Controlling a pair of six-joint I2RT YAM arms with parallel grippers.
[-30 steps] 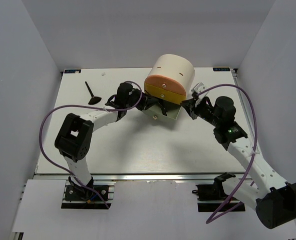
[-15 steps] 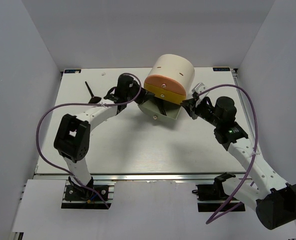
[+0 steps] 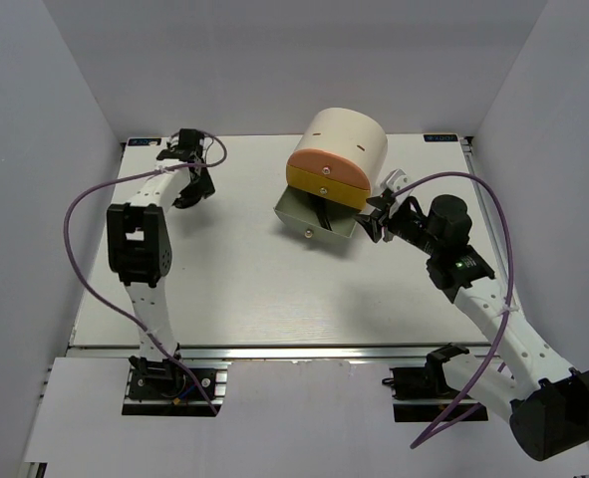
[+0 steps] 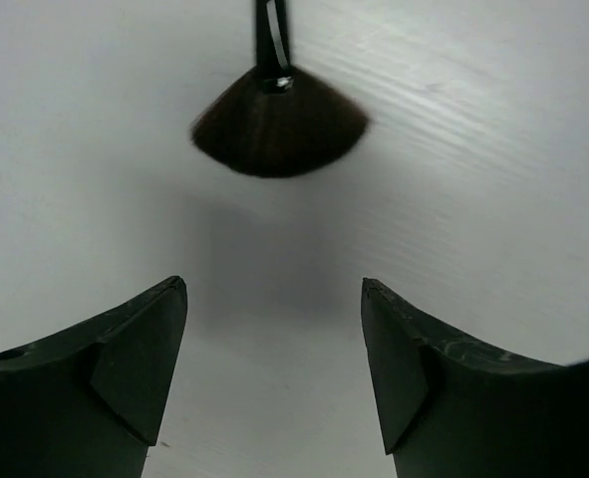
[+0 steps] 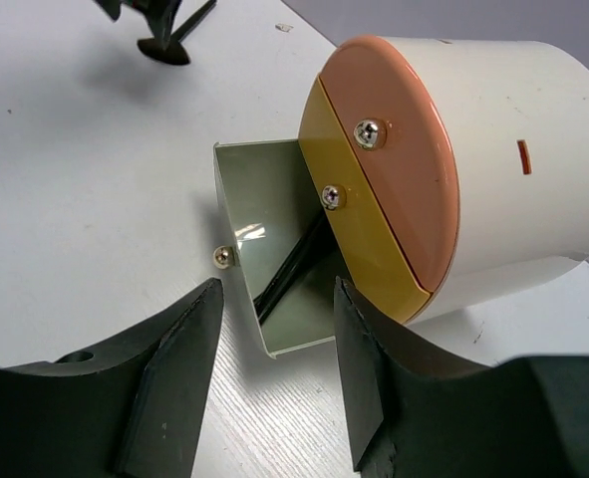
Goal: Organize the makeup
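Next, the left gripper reaches outward past the wide bristles and comes down onto the black fan brush's slim neck [image 4: 273, 68], which lies outward of and below it.
A black fan brush [image 4: 279, 129] lies on the white table just ahead of my left gripper [image 4: 274, 289], which is open and empty above the table. In the top view my left gripper [image 3: 187, 192] is at the back left and hides most of that brush. The cream drawer unit [image 3: 349, 139] lies at the back middle with its green drawer [image 3: 304, 221] pulled out. A thin black brush [image 5: 294, 264] lies inside the drawer [image 5: 259, 199]. My right gripper [image 5: 277, 294] is open and empty, just to the right of the drawer. No sponges, palettes or compact are in view.
The unit's pink front [image 5: 399, 149] and yellow front [image 5: 364, 244] are shut. Grey walls close in the table [image 3: 234, 289] on the left, back and right. The right arm's purple cable [image 3: 493, 199] loops near the right edge.
My left arm has swung away from the drawer unit to the back left and now sits over the fan brush. The right arm has hardly moved.
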